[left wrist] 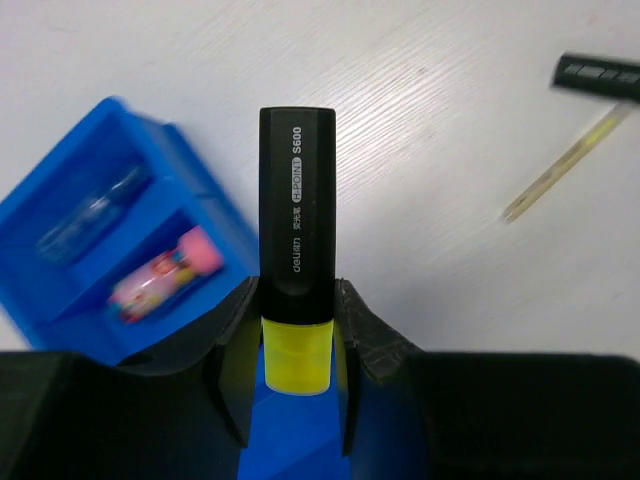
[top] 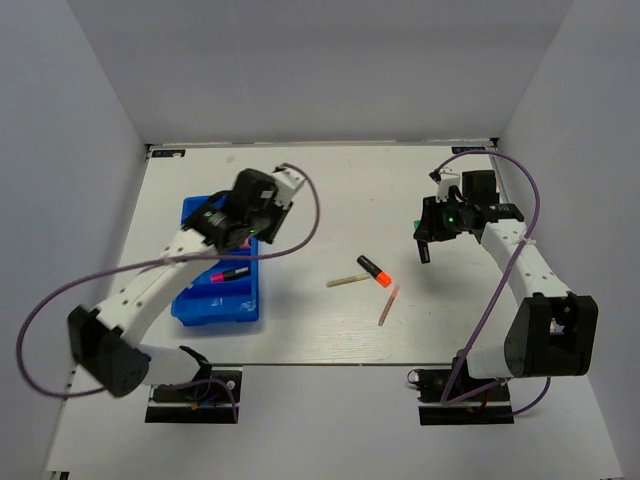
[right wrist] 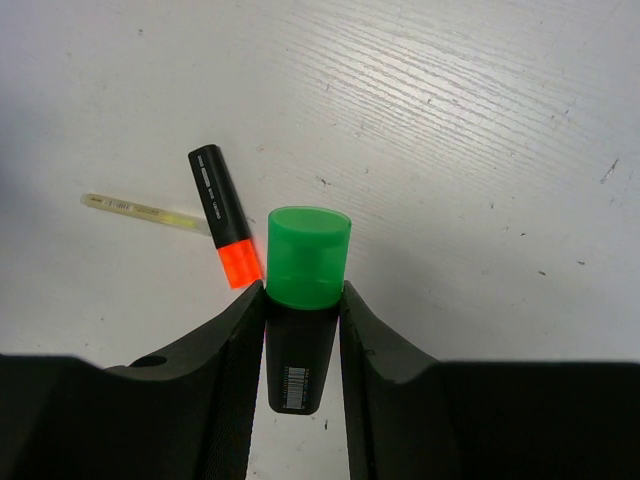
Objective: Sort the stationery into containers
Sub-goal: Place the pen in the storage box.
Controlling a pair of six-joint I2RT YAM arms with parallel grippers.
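My left gripper moves back and left in the top view next, then down into the pink-ended highlighter's compartment [top: 228,279] to release, since its own kind lies there.
My left gripper [left wrist: 297,300] is shut on a black highlighter with a yellow end [left wrist: 296,215], which sits between the fingers. It hangs over the right edge of the blue tray [left wrist: 150,135]. In the top view that gripper [top: 232,218] sits above the tray's far half [top: 215,305]. A clear pen [left wrist: 90,215] and a pink tube [left wrist: 165,272] lie in the tray's compartments. My right gripper [right wrist: 303,300] is shut on a green-capped black highlighter [right wrist: 308,255], raised above the table at the right [top: 428,240].
On the white table between the arms lie an orange-ended black highlighter [top: 373,270], a pale yellow stick [top: 345,281] and a pink stick [top: 388,305]. The orange highlighter [right wrist: 222,215] is just left of the right gripper's fingers. White walls enclose the table.
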